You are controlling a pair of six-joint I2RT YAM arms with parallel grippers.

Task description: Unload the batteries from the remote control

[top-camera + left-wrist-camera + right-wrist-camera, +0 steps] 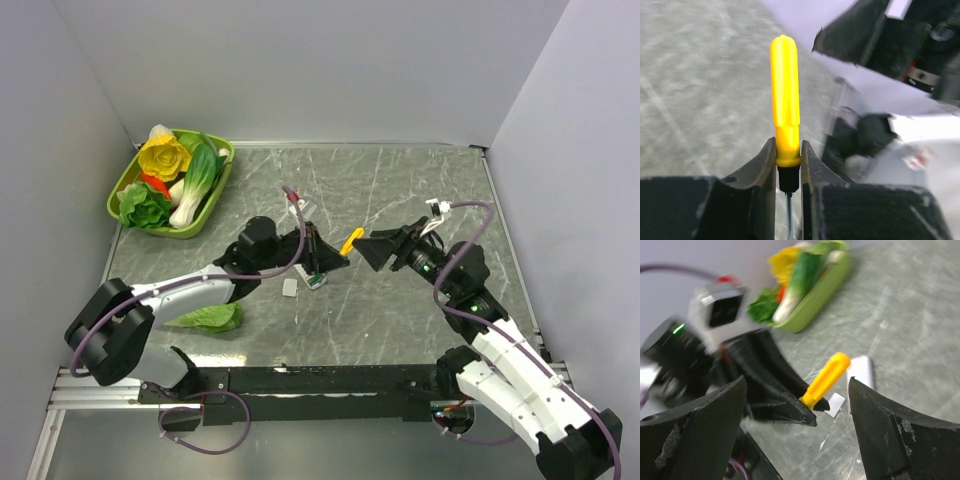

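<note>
I should turn my right gripper and move it to the left in the top view, onto the handle's loose end (pixel 357 234) (pixel 838 361). The yellow handle sticks out past my left gripper.
My left gripper (pixel 338 256) is shut on the yellow-handled screwdriver (pixel 352 240), held by the collar with the handle sticking out past the fingertips (pixel 788 156). The white remote control (pixel 317 277) lies on the table just below it, with a green patch at its near end. I cannot make out the batteries as separate pieces. A small white square cover (pixel 290 287) lies to its left. My right gripper (pixel 367 250) is open and empty, its jaws wide on either side of the screwdriver handle (pixel 826 375). The right wrist view also shows the remote control (pixel 861 371) and the cover (pixel 835 404).
A green basket (pixel 226 158) of toy vegetables stands at the back left. A loose green leafy vegetable (pixel 208 318) lies by the left arm. Grey walls close the table on three sides.
</note>
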